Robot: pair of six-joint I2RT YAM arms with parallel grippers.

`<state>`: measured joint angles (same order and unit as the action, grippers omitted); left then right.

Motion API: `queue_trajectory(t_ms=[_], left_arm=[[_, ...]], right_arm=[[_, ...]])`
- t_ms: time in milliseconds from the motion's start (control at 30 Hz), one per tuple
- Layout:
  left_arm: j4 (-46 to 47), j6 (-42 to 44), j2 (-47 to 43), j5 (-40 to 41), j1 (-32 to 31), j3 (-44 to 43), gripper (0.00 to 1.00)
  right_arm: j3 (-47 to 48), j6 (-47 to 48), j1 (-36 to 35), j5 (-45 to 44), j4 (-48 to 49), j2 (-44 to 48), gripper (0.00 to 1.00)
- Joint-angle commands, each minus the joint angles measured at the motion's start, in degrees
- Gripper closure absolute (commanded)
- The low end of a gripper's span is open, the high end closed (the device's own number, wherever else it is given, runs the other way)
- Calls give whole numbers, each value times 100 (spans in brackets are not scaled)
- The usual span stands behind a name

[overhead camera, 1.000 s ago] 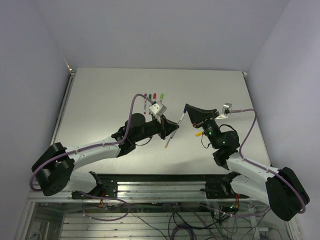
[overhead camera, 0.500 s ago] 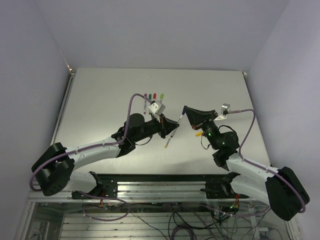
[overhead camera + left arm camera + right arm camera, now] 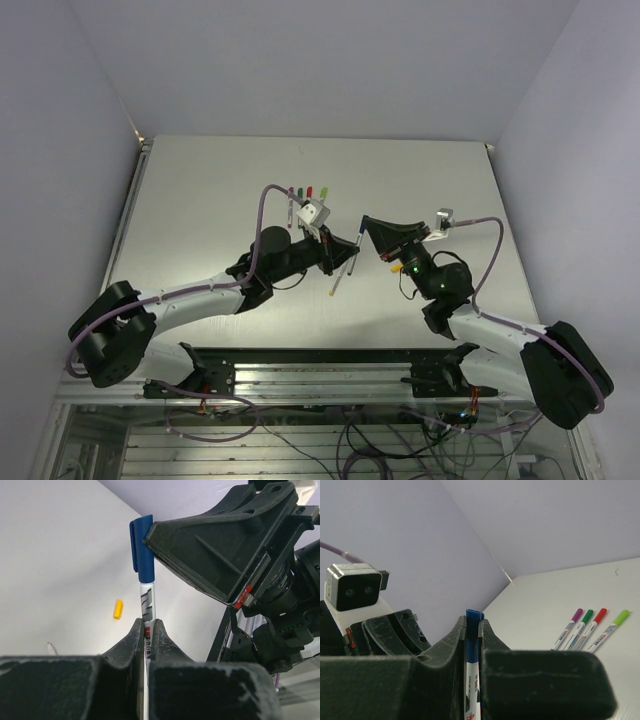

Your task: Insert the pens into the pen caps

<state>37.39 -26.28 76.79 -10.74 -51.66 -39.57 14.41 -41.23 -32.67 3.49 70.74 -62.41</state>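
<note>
My left gripper is holding its pen and should move outward and down onto the free spot point(image 3: 341, 198) beside the light green cap to release it, since the capped pens line up there.
My left gripper point(image 3: 146, 623) is shut on a whitish pen point(image 3: 146, 602) and holds it above the table, tip toward the right arm. A dark blue pen cap point(image 3: 142, 550) sits over that pen's far end. My right gripper point(image 3: 473, 622) is shut on this blue cap point(image 3: 473, 630), with the pen's white barrel point(image 3: 471, 692) showing below it. In the top view the two grippers meet mid-table, left point(image 3: 340, 252) and right point(image 3: 364, 227). A loose yellow cap point(image 3: 118, 609) lies on the table.
Several capped pens lie side by side at the table's back centre point(image 3: 308, 194), with magenta point(image 3: 570, 623), green point(image 3: 583, 622), red point(image 3: 595, 622) and light green point(image 3: 609, 629) caps. The left wrist camera point(image 3: 353, 587) is close to my right fingers.
My right gripper has moved left with the blue cap toward the left gripper, closing the gap between them. The left arm has barely moved.
</note>
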Motion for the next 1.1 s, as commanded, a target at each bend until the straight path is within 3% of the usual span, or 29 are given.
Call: queue_trajectory(t_ms=[0,133,567,767,1067], left_arm=[[945,-181,15,-113,1,-262,93],[883,-86,-80,166,20,-382,93],[812,337,-333,919,86,-717,93],[884,479,-349,1065,106,-814,93],[684,738,-655,1470,167,-707,93]], right_arm=[[-78,-80,-63,502,-43,-325,100],[-120,-45,-94,537,-244,-384,100],[278,811,-737,-509,-2387,-215,100],[482,981,-1195,-1010,-2735,-562,100],[521,986,-1271,-1145,-2864,-563,100]])
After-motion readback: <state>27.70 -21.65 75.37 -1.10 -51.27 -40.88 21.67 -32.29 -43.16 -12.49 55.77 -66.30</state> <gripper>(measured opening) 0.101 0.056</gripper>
